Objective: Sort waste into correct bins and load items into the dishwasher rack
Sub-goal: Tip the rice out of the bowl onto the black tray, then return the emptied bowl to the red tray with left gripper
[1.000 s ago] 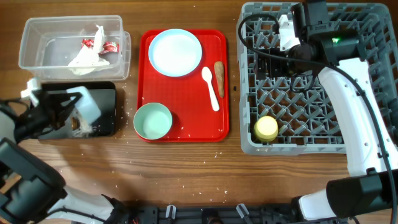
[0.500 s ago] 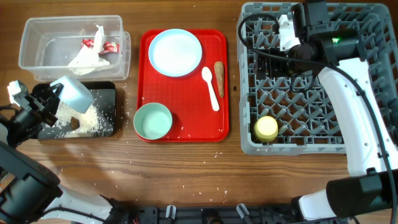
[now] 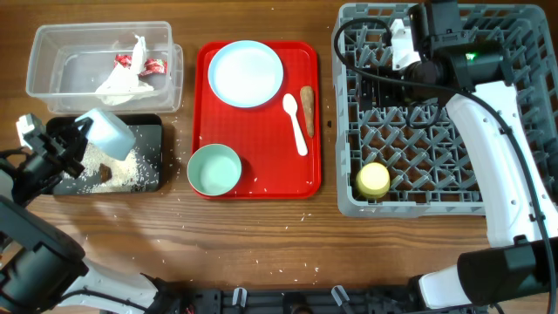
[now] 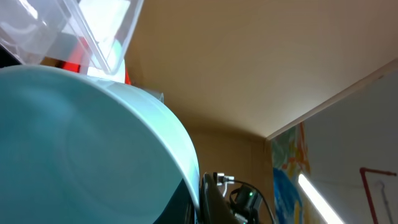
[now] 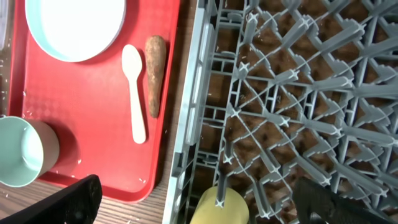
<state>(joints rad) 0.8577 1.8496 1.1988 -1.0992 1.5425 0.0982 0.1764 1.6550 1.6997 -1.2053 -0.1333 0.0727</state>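
Note:
The rice is in the black tray (image 3: 155, 139), so my left gripper should next swing across, then go down onto the red gap between plate and mint-green bowl, and let go of the pale blue bowl's rim.
My left gripper (image 3: 77, 139) is shut on the rim of the pale blue bowl (image 3: 106, 131) and holds it tilted above the black tray (image 3: 155, 139). The bowl fills the lower left of the left wrist view (image 4: 81, 149). Loose rice (image 3: 126, 167) and a small brown lump (image 3: 105, 173) lie in the black tray. Tissue with wrapper scraps (image 3: 122, 77) lies in the clear tub (image 3: 52, 44). The plate (image 3: 246, 73), spoon (image 3: 296, 124), brown stick (image 3: 307, 98) and mint-green bowl (image 3: 214, 169) sit on the red tray. My right gripper (image 3: 382, 87) is open above the rack (image 3: 349, 139), which holds the yellow cup (image 3: 373, 180).
The red serving tray (image 3: 261, 148) lies between the bins and the rack. Scattered rice grains (image 3: 179, 144) lie on the wooden table round the black tray. The right wrist view shows the rack's left wall (image 5: 193, 93) beside the red tray (image 5: 93, 124).
One second ago the bowl was tipped low over the black tray. It has since lifted back to the left, and rice now lies spread in the tray. The right arm has not moved.

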